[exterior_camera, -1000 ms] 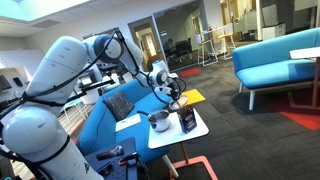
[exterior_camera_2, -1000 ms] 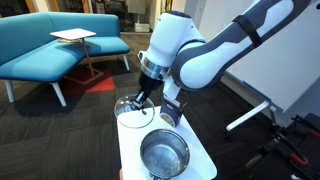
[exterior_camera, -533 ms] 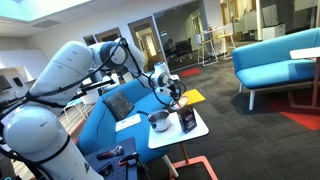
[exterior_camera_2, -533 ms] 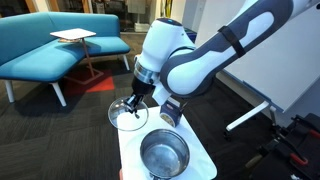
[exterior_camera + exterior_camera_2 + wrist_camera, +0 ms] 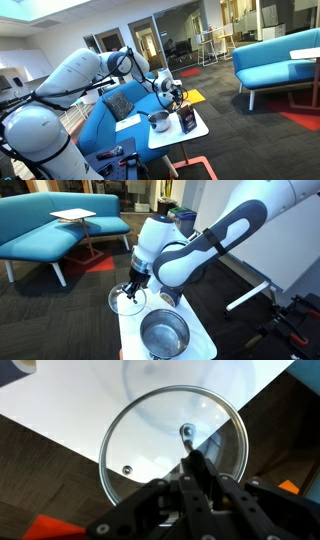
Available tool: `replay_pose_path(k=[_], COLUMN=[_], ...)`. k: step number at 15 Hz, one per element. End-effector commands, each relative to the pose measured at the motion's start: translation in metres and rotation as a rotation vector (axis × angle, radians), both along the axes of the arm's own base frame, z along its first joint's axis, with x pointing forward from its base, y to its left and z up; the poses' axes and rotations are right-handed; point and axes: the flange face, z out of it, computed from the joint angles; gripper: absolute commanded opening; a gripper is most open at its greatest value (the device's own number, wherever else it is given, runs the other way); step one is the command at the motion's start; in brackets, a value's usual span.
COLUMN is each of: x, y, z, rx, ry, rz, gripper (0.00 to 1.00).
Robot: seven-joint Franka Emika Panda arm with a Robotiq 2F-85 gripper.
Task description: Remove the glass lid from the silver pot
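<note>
My gripper should move in from the table's edge and down to the table's bare far corner below it, because the lid hangs over carpet. It should then release the lid's knob.
The silver pot stands open on the small white table (image 5: 200,340) in both exterior views (image 5: 163,333) (image 5: 158,121). My gripper (image 5: 133,283) is shut on the knob of the glass lid (image 5: 124,299) and holds it beside the pot, off its mouth, over the table's far corner. In the wrist view the glass lid (image 5: 150,435) fills the middle, with part of it over the white table (image 5: 70,405) and part over dark carpet. My gripper (image 5: 190,453) pinches the knob (image 5: 186,431). The pot is not in the wrist view.
A dark upright box with a white label (image 5: 187,121) stands on the table next to the pot. A flat yellow square (image 5: 191,97) lies behind it. Blue sofas (image 5: 50,225) (image 5: 275,60) and dark carpet surround the table.
My gripper has carried the lid further away from the pot and a little lower, toward the table's far corner. The pot has not moved.
</note>
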Motion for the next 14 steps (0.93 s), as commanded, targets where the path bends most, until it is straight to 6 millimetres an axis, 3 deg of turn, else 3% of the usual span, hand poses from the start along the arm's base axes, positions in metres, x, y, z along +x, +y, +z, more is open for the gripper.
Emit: replay_pose_path(k=[1,9,14], x=[0.011,0.020,0.024], y=[0.009,0.009,0.007], z=[-0.008,-0.035,-0.041], rx=[0.006,-0.003,-0.030], ry=[0.018,0.065,0.117], rz=[-0.032,-0.063,-0.083], gripper=[0.04,0.04,0.04])
